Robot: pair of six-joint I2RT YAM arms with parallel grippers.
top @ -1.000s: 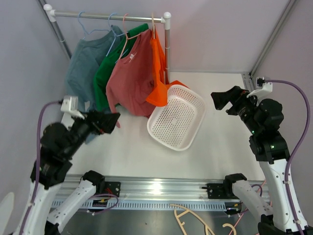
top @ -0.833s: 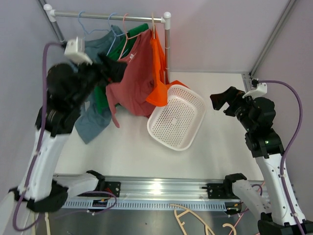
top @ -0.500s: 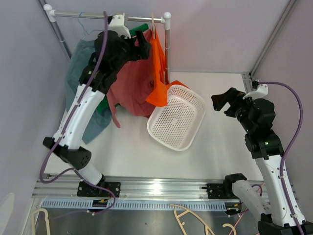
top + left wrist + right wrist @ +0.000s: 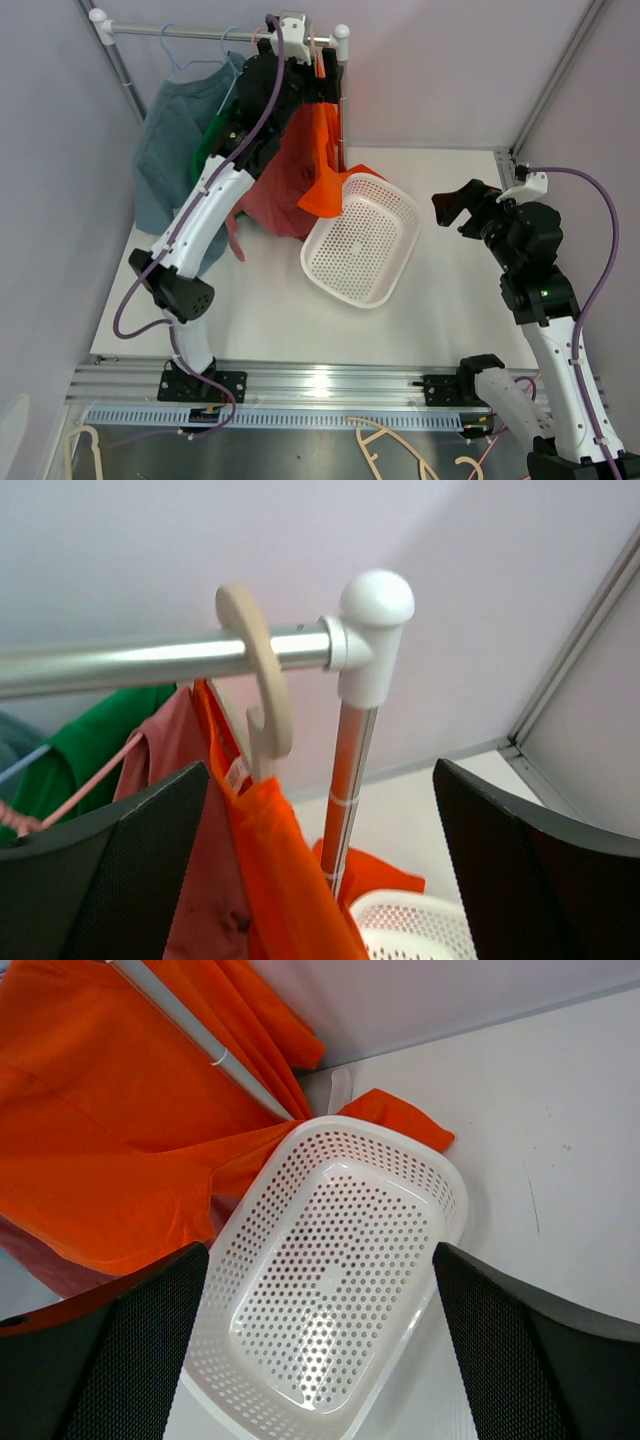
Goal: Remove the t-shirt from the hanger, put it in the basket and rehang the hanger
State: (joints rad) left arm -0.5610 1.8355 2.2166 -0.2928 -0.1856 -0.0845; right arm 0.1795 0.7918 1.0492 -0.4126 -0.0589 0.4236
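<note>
I need to turn my left gripper square to the hanger hook's bare stem [image 4: 263,758] next, then move forward and close, since the stem lies outward of the gripper, between bar [image 4: 150,660] and orange shirt.
An orange t-shirt [image 4: 325,150] hangs on a cream hanger at the right end of the metal rail [image 4: 180,33]. In the left wrist view the hanger's hook [image 4: 262,680] sits over the rail [image 4: 150,660], with the orange shirt [image 4: 285,880] below it. My left gripper [image 4: 305,68] is raised to the rail, open and empty [image 4: 315,780], its fingers on either side of the hook and the upright post, apart from both. My right gripper [image 4: 455,208] is open and empty, to the right of the basket [image 4: 320,1255].
A white perforated basket [image 4: 400,215] lies tilted on the table under the orange shirt's hem; it also shows in the right wrist view [image 4: 455,1195]. Red [image 4: 265,190], green [image 4: 205,150] and blue-grey [image 4: 165,140] shirts hang further left. The rack's post [image 4: 355,770] stands beside the hook.
My left arm has swung up from low at the left to the right end of the rail, by the orange shirt's hanger. My right arm has barely moved.
</note>
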